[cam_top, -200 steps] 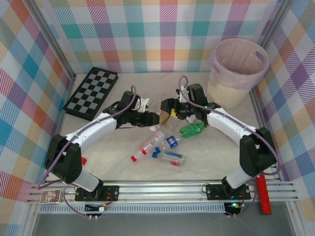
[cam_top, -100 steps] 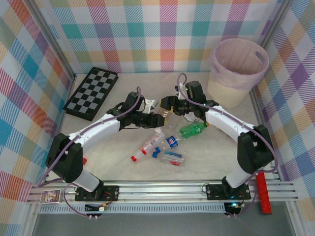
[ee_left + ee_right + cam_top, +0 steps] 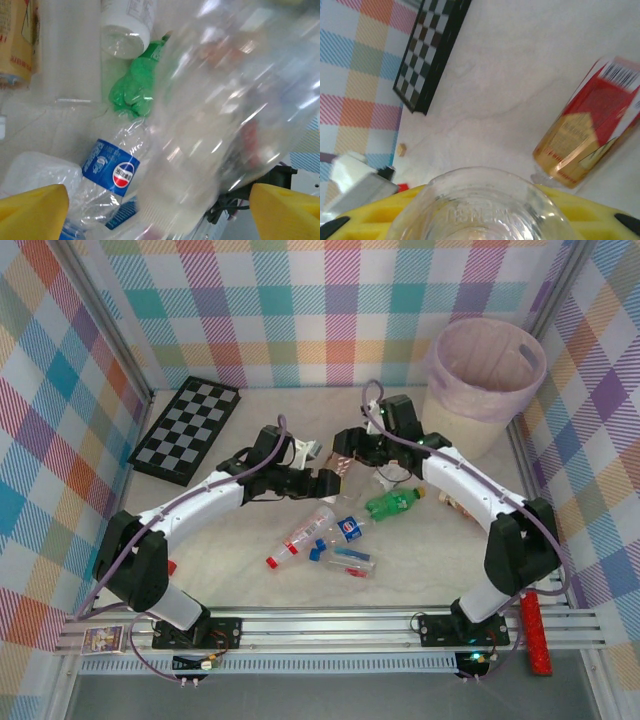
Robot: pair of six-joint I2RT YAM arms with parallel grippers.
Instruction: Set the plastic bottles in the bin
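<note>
I will next move my right gripper outward over the bin's pink-lined opening [image 3: 488, 358] and let go of the bottle, because the bin stands outward of my right gripper, away from my left gripper.
My right gripper [image 3: 344, 447] is shut on a clear plastic bottle [image 3: 480, 200]; its base sits between the yellow fingers [image 3: 365, 215]. Just in front of it my left gripper [image 3: 329, 479] stands open, its yellow fingertips [image 3: 32, 210] wide apart on either side of the same blurred bottle [image 3: 220, 110]. On the table lie a green bottle [image 3: 392, 503], a blue-labelled bottle [image 3: 347, 528], a red-capped clear bottle [image 3: 298, 540] and a brown bottle with a red label [image 3: 590, 135]. The cream bin [image 3: 462, 430] with its pink liner stands at the back right.
A folded chessboard [image 3: 188, 428] lies at the back left. A red stick [image 3: 535, 632] rests by the right arm's base on the front rail. Checked walls close in the left, back and right sides. Capped bottles and a flattened bottle [image 3: 352, 560] lie near the middle.
The left gripper has opened and let go of the clear bottle, while the right gripper has closed on it. The right gripper shifted slightly toward the back, the left one slightly to the right.
</note>
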